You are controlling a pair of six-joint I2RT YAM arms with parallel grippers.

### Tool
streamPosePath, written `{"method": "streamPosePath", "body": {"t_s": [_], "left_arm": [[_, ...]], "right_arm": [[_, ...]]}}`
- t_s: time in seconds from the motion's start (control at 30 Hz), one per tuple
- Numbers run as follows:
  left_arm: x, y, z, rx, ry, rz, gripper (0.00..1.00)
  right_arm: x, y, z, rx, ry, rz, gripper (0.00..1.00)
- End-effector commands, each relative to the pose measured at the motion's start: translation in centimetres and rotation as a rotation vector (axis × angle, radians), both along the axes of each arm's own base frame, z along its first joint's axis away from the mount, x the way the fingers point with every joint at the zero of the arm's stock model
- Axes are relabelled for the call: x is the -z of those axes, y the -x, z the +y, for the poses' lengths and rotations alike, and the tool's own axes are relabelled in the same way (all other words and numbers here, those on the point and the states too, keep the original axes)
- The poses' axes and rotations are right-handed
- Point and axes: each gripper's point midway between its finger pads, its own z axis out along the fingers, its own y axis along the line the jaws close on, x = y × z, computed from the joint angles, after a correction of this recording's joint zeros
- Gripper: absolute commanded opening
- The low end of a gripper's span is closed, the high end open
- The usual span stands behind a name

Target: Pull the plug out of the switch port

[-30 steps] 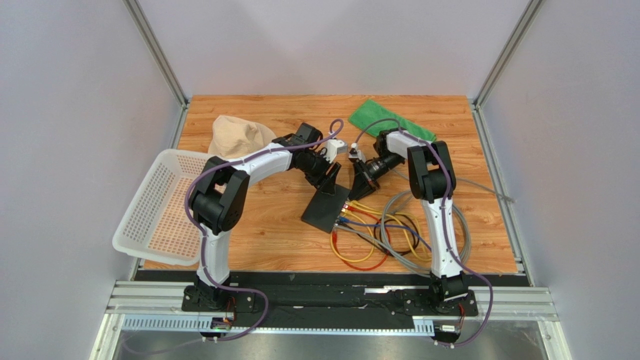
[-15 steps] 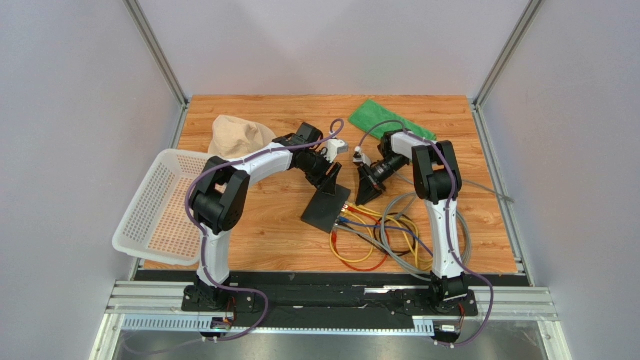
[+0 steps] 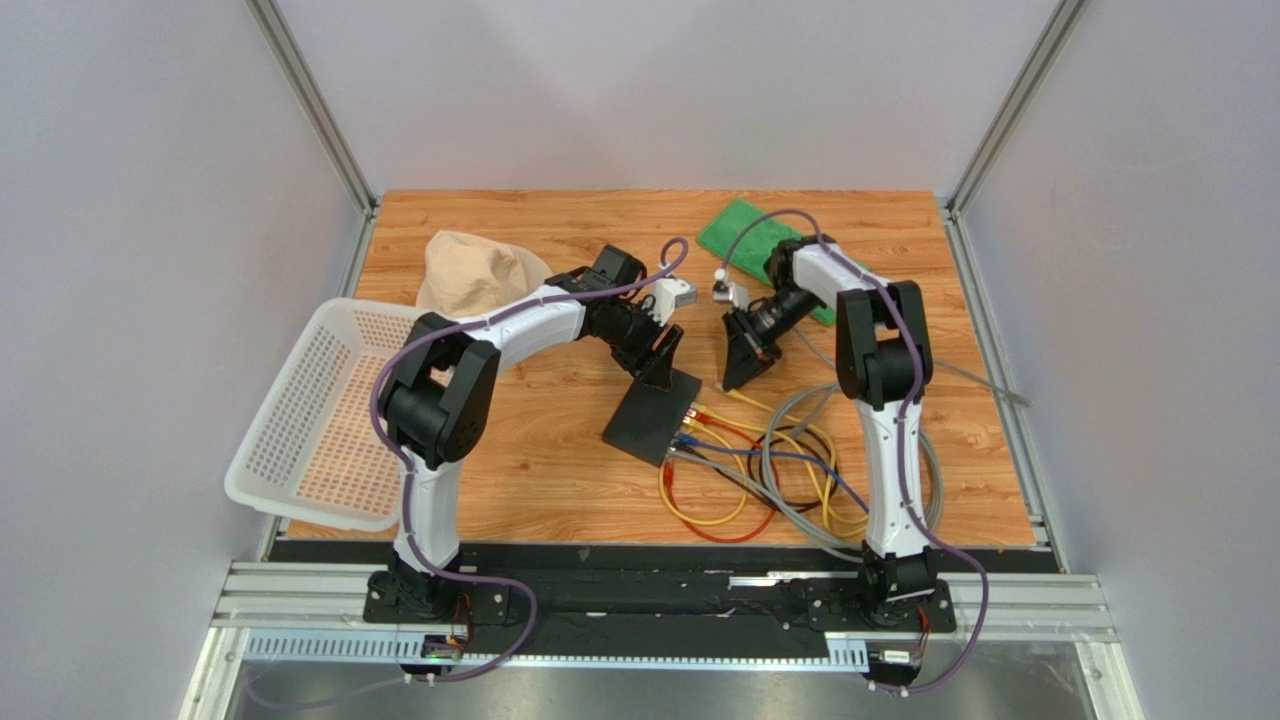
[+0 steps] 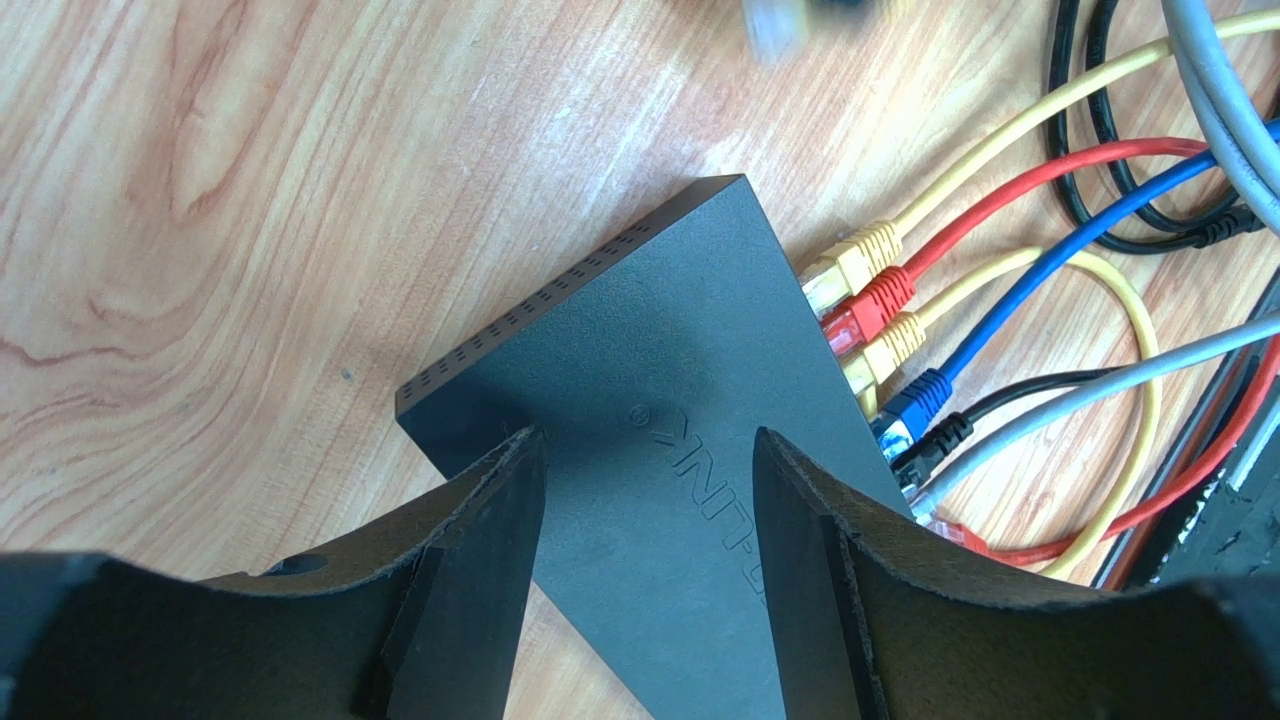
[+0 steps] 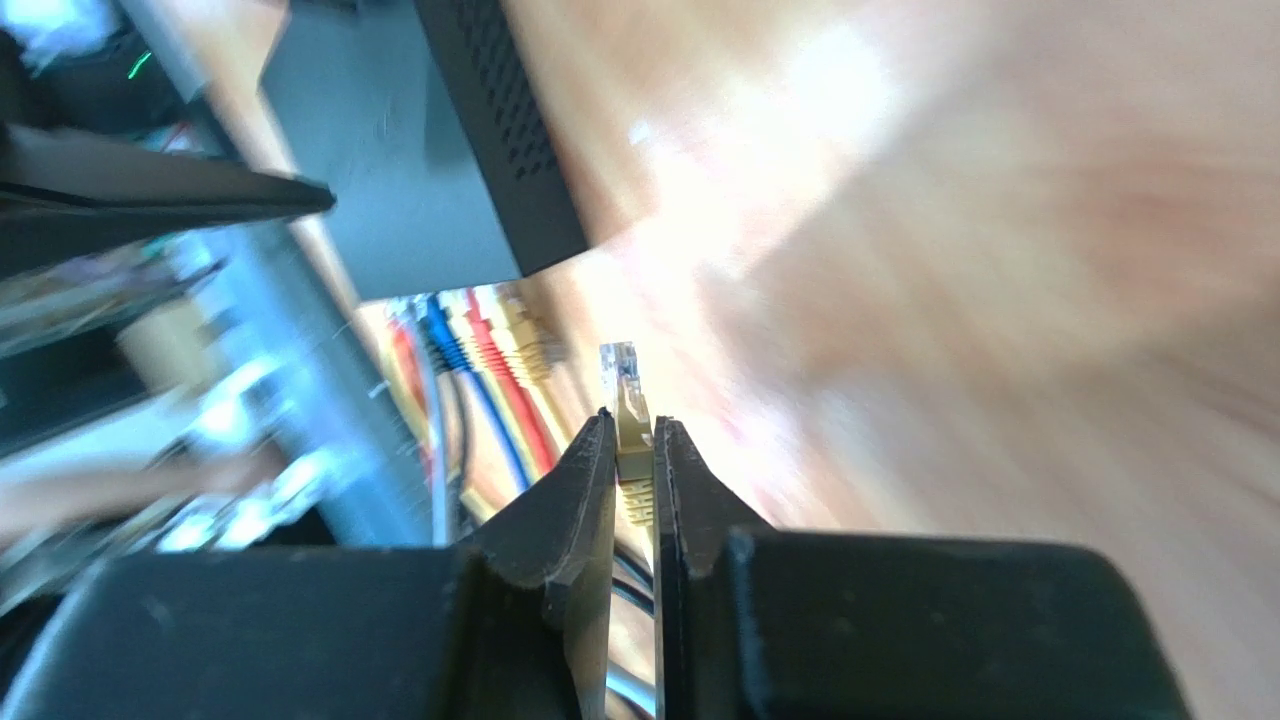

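My right gripper carries the yellow plug outward next and releases it on bare tabletop (image 3: pixel 793 335) beside the green cloth, since that spot lies outward, clear of the switch.
The switch (image 3: pixel 652 416) is a flat matte-black box on the wooden table, also seen in the left wrist view (image 4: pixel 661 435) and the right wrist view (image 5: pixel 436 135). Yellow, red, blue, black and grey plugs (image 4: pixel 879 323) sit in its sockets. My left gripper (image 4: pixel 643 495) is open, its fingers (image 4: pixel 481 555) just above the switch's top. My right gripper (image 5: pixel 634 435) is shut on a yellow plug (image 5: pixel 622 393) with a clear tip, held free of the switch, up and to its right (image 3: pixel 741 356).
A tangle of coloured and grey cables (image 3: pixel 781 465) lies right of the switch. A green cloth (image 3: pixel 774 240) is at the back, a beige cloth (image 3: pixel 473 273) at back left, a white basket (image 3: pixel 323 413) at left.
My right gripper has moved away from the switch, back and to the right, carrying the yellow plug. The left gripper has stayed above the switch.
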Motion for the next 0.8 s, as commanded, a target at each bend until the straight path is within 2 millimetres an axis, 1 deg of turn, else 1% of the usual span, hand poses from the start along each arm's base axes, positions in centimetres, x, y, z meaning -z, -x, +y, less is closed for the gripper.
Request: {"method": "streamPosePath", "body": {"t_s": [0.0,0.03,0.07,0.1,0.17,0.27,0.3,0.33,0.4,0.43,0.47,0.5,0.53,0.57,0.6,0.63,0.67,0.7,0.77], "left_arm": [[4.9,2.0,2.6,0.016,-0.150,0.093,0.63],[4.9,2.0,2.5,0.018,-0.148,0.092,0.63],[4.9,2.1,2.5,0.019,-0.147,0.090,0.63],[4.9,1.9,2.6,0.015,-0.151,0.086,0.63],[4.8,1.8,2.7,0.012,-0.153,0.078,0.63],[4.2,1.7,2.7,0.016,-0.143,0.068,0.64],[3.7,1.7,2.7,0.017,-0.137,0.060,0.64],[3.6,1.6,2.7,0.017,-0.136,0.058,0.64],[2.4,1.6,2.6,0.022,-0.118,0.044,0.65],[1.9,1.5,2.5,0.020,-0.112,0.034,0.65],[1.6,1.5,2.5,0.024,-0.109,0.031,0.67],[0.7,1.4,2.4,0.025,-0.100,0.015,0.68],[0.2,1.2,2.4,0.024,-0.095,0.003,0.68],[-0.2,1.2,2.4,0.025,-0.094,-0.004,0.69],[-1.0,1.1,2.4,0.024,-0.088,-0.022,0.69],[-1.6,0.9,2.3,0.020,-0.085,-0.035,0.69],[-2.1,0.8,2.4,0.020,-0.083,-0.045,0.70],[-2.8,0.7,2.4,0.019,-0.080,-0.063,0.70],[-3.8,0.5,2.6,0.016,-0.079,-0.088,0.71]], "right_arm": [[-6.0,-8.1,-3.5,0.114,0.103,-0.396,0.00],[-6.0,-8.8,-3.9,0.130,0.132,-0.414,0.00],[-5.7,-9.7,-4.8,0.139,0.189,-0.444,0.00],[-6.0,-10.5,-5.3,0.148,0.214,-0.474,0.00],[-5.7,-11.8,-6.6,0.173,0.287,-0.517,0.00],[-5.9,-13.0,-8.1,0.219,0.334,-0.549,0.00],[-6.0,-13.2,-8.7,0.231,0.340,-0.554,0.00],[-5.7,-13.1,-9.0,0.231,0.347,-0.551,0.00],[-5.6,-13.8,-10.4,0.246,0.394,-0.596,0.00],[-4.8,-13.6,-10.9,0.251,0.413,-0.593,0.00],[-4.8,-14.4,-11.6,0.273,0.434,-0.632,0.01],[-5.0,-14.7,-12.1,0.293,0.444,-0.643,0.16],[-5.4,-15.3,-12.3,0.314,0.446,-0.660,0.26],[-5.9,-15.5,-11.8,0.320,0.415,-0.659,0.39],[-6.8,-15.6,-11.3,0.333,0.356,-0.649,0.50],[-8.3,-15.4,-10.4,0.333,0.279,-0.650,0.57],[-10.1,-15.2,-9.1,0.335,0.189,-0.655,0.61],[-12.6,-15.0,-8.5,0.345,0.162,-0.697,0.62],[-15.2,-14.3,-7.6,0.325,0.127,-0.749,0.65]]}}
